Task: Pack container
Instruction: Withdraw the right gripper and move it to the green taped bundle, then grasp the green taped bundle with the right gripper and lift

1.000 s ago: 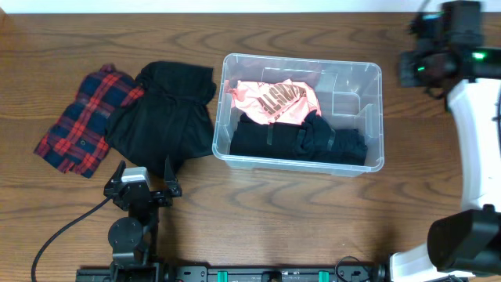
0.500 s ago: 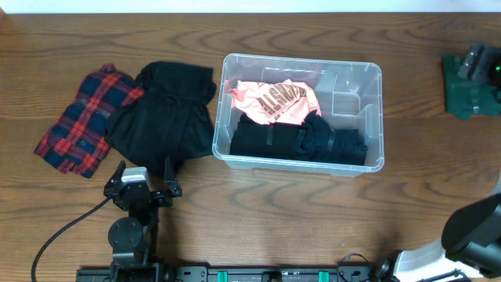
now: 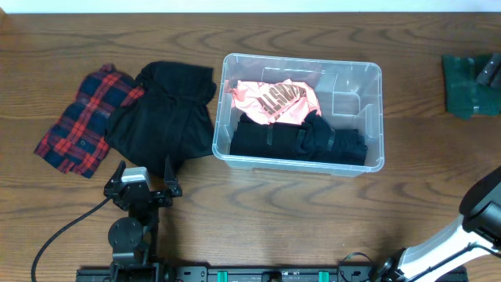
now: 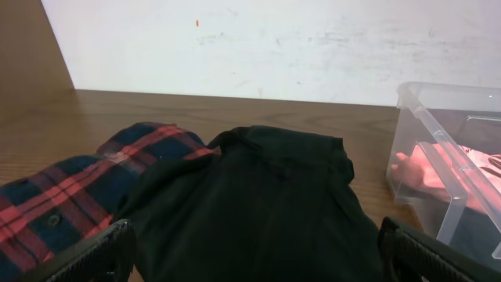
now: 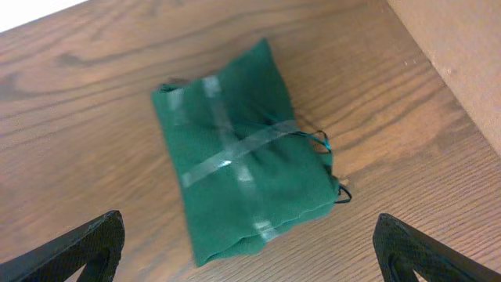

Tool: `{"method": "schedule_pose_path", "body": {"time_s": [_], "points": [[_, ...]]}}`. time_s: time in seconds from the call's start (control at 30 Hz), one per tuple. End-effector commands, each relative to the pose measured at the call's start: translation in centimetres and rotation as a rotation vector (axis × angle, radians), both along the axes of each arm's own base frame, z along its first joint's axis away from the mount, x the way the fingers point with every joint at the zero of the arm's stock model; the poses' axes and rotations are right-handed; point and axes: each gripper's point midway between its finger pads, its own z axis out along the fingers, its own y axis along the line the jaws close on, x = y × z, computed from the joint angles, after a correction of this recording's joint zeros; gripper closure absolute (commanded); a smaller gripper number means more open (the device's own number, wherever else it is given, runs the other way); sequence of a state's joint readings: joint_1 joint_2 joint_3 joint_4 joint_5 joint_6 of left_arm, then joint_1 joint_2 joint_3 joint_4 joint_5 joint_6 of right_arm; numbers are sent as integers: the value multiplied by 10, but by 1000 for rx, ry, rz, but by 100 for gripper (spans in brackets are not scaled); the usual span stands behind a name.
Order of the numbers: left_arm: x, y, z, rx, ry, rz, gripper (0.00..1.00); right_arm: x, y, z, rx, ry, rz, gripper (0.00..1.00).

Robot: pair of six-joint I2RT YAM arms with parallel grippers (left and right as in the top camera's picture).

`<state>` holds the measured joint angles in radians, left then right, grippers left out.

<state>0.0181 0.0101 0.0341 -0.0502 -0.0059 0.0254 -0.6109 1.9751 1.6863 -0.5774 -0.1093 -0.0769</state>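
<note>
My right gripper lowers its open fingers next around the green bundle's near corner by the cords, which lies below it, since cloth extends past the tape.
The container (image 3: pixel 374 117), a clear plastic bin, stands mid-table and holds a pink garment (image 3: pixel 278 102) over black clothes (image 3: pixel 297 141). Left of it lie a black garment (image 3: pixel 160 117) and a red plaid shirt (image 3: pixel 86 117). My left gripper (image 3: pixel 143 168) is open at the black garment's near edge; in the left wrist view its jaws stand wide around the gripper midpoint (image 4: pixel 254 262), low over the black garment (image 4: pixel 258 196). A green bundle (image 5: pixel 243 164) bound with clear tape lies at the far right. My right gripper (image 5: pixel 249 254) hangs open above its near end, holding nothing.
The green bundle (image 3: pixel 468 84) sits near the table's right edge, well apart from the bin. My right arm's (image 3: pixel 485 211) lower part shows at the bottom right corner. A wall (image 4: pixel 274 39) backs the table. The container's corner (image 4: pixel 446 157) shows beside the black garment.
My right gripper has stayed open and swung right, mostly out past the overhead view's edge, uncovering the green bundle. The left arm has not moved.
</note>
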Motion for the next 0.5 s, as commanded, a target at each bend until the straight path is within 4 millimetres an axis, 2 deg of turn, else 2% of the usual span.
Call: {"method": "schedule_pose_path", "body": {"time_s": [0.0,0.27,0.47], "points": [[0,2,-18,-5,44,10,2,0,-17,-25,25,19,-15,1],[0,2,-18,-5,43,10,2,8,-34,-72,90,-11,36,1],[0,2,-18,-5,43,10,2,12,-43,-95,91,-10,28,1]]}}
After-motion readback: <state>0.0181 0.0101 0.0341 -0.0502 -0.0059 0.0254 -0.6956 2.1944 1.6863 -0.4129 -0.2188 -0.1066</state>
